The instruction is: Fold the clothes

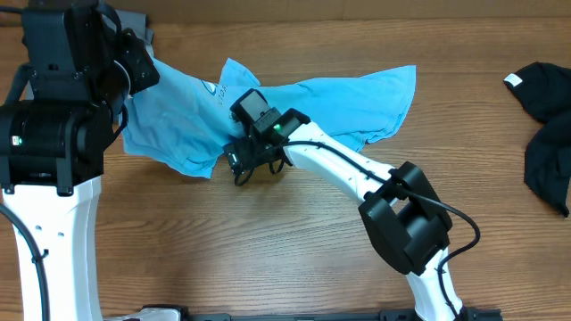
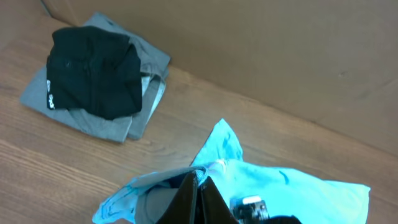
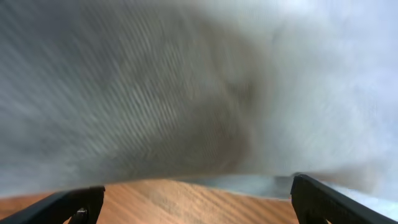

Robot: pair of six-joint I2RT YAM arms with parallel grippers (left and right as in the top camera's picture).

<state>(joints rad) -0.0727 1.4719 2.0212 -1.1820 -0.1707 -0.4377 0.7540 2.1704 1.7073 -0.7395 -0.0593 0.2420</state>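
My right gripper should stay low next and close its open fingers on the cloth, as the shirt's front edge [image 1: 220, 159] [image 3: 214, 174] hangs close in front of them.
The light-blue T-shirt [image 1: 312, 102] lies spread over the back middle of the table, its left part raised. My left gripper [image 1: 141, 71] is shut on that raised edge; in the left wrist view the black fingers [image 2: 200, 186] pinch the blue hem [image 2: 214, 167]. My right gripper [image 1: 243, 165] stands open at the shirt's front edge, left of centre. In the right wrist view its fingers [image 3: 78, 208] stand far apart, with bare wood between them and blurred cloth [image 3: 186, 87] hanging close in front. A folded black garment [image 2: 93, 71] lies on a folded grey one [image 2: 140, 102].
A loose black garment [image 1: 549, 116] lies at the table's right edge. The grey and black folded pile sits at the far left corner, mostly hidden behind the left arm [image 1: 53, 134] in the overhead view. A brown wall [image 2: 280, 50] runs behind the table.
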